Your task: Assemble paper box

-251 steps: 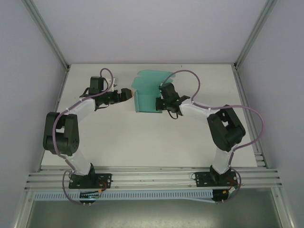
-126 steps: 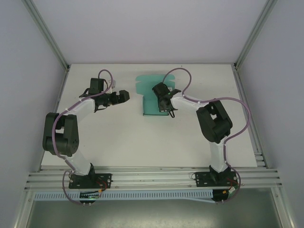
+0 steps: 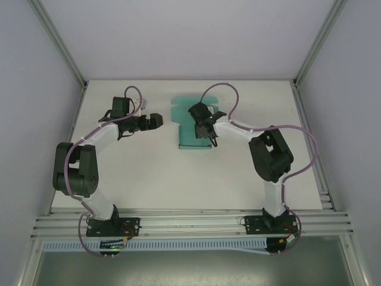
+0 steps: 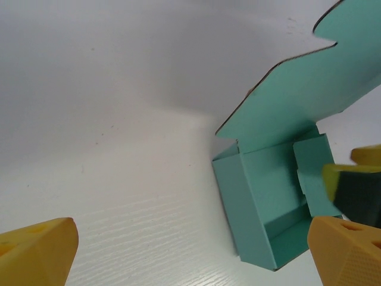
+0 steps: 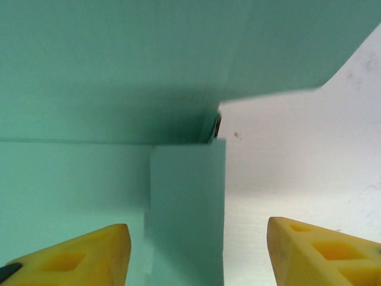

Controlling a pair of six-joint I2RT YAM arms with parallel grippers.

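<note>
Next I need to bring my right gripper down onto the box's raised side (image 5: 189, 247) and close there, since its open yellow fingers already stand on either side of that wall.
The teal-green paper box (image 3: 189, 140) lies on the white table at the back middle, its lid flap (image 3: 180, 102) spread out behind it. My right gripper (image 3: 208, 131) hovers over the box's right side. Its yellow fingers (image 5: 324, 250) stand apart, astride a side wall (image 5: 187, 208), with a clear gap on the right. The left wrist view shows the box (image 4: 262, 202) as an open tray with the lid (image 4: 309, 89) raised. My left gripper (image 3: 157, 120) is wide open to the left of the box, clear of it, with nothing between its fingers (image 4: 36, 250).
Metal frame posts (image 3: 65, 53) and grey walls close in the table on both sides. Bare tabletop (image 3: 178, 179) lies between the box and the arm bases. The right arm's purple cable (image 3: 223, 89) loops over the back of the box.
The right gripper swung the tilted box down onto the table, then opened its jaws and let go. The left arm has barely moved.
</note>
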